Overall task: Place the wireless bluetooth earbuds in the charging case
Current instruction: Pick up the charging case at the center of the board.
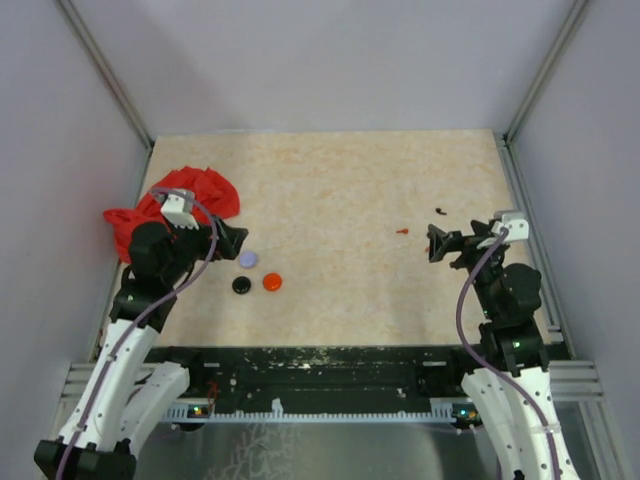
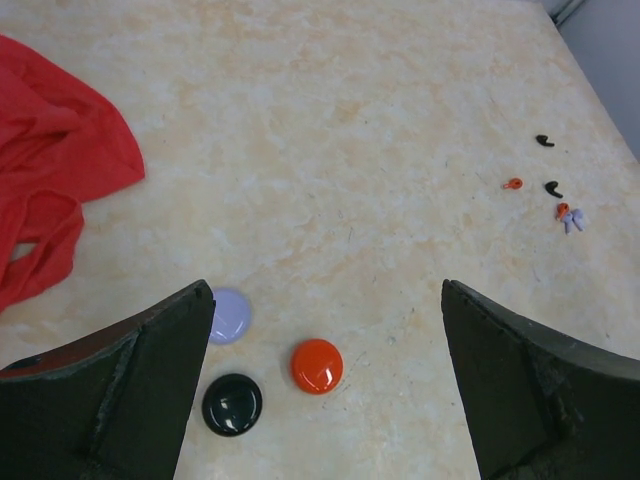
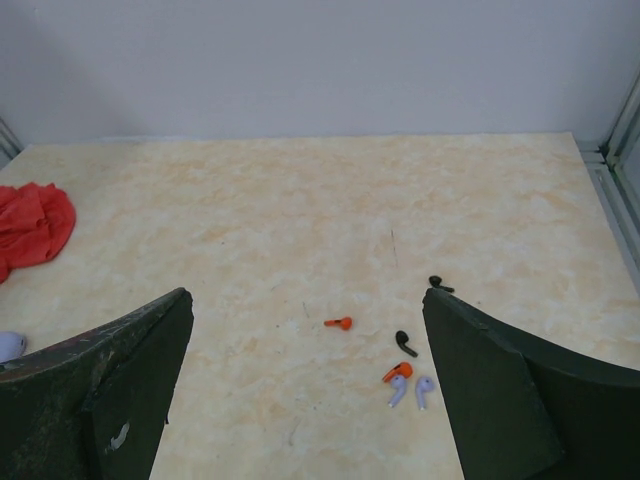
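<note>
The black disc-shaped case [image 1: 241,285] [image 2: 232,405] is closed below my empty left gripper. I will lower the gripper and tilt its fingers down around the case's round rim.
Several tiny earbuds lie loose at the right of the table: an orange one [image 3: 340,323], a black one [image 3: 405,343], another black one [image 3: 435,284], a second orange one [image 3: 398,371] and two lavender ones [image 3: 424,392]. My right gripper [image 3: 306,296] hovers open just short of them, holding nothing. Three round closed disc-shaped cases sit at the left: lavender [image 2: 230,315], orange [image 2: 317,366] and black [image 2: 232,404]. Above them my left gripper [image 2: 326,290] stands open and empty. The top view shows a red earbud [image 1: 402,231] and a black earbud [image 1: 440,211].
A crumpled red cloth [image 1: 190,200] lies at the far left, behind my left arm. Grey walls and metal frame posts [image 1: 530,90] close the table on three sides. Bare marbled tabletop [image 1: 340,200] spreads between the discs and the earbuds.
</note>
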Motion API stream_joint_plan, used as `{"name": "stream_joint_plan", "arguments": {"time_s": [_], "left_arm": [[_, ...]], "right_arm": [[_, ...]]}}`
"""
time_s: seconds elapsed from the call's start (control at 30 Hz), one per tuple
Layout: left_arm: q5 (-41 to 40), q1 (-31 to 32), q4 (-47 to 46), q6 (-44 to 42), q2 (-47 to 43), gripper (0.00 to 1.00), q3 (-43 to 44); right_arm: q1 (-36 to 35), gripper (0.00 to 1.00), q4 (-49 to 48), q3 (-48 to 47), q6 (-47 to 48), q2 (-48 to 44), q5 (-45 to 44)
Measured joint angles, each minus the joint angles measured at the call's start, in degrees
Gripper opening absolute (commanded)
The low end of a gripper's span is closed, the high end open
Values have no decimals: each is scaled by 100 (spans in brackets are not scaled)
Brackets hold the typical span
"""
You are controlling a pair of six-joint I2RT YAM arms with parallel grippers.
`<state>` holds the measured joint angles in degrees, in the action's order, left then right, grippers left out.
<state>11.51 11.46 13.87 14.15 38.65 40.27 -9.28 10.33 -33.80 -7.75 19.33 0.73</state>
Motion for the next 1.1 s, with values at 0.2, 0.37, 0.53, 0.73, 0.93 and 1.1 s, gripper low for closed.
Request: {"name": "stream_joint_plan", "arguments": {"time_s": [0.2,0.37,0.53,0.73,0.93,1.1], "left_arm": [[109,2,400,398,601,100,9],[203,9,852,651,1458,100,4],[46,212,1248,960,1961,100,-111],[-267,389,1620,1287,2041,96,-328],[-651,391,1687,1508,2107,87,-374],[-767,393,1744,1572,2470,85,-380]], "right_arm": [[-7,98,267,-9,-105,267,398],[-9,98,420,-9,-205,428,743],[-9,98,424,-7,-302,431,975],[-15,98,374,-4,-382,428,1117],[-157,98,293,2,-407,297,1121],[-236,98,262,2,-407,164,1115]]}}
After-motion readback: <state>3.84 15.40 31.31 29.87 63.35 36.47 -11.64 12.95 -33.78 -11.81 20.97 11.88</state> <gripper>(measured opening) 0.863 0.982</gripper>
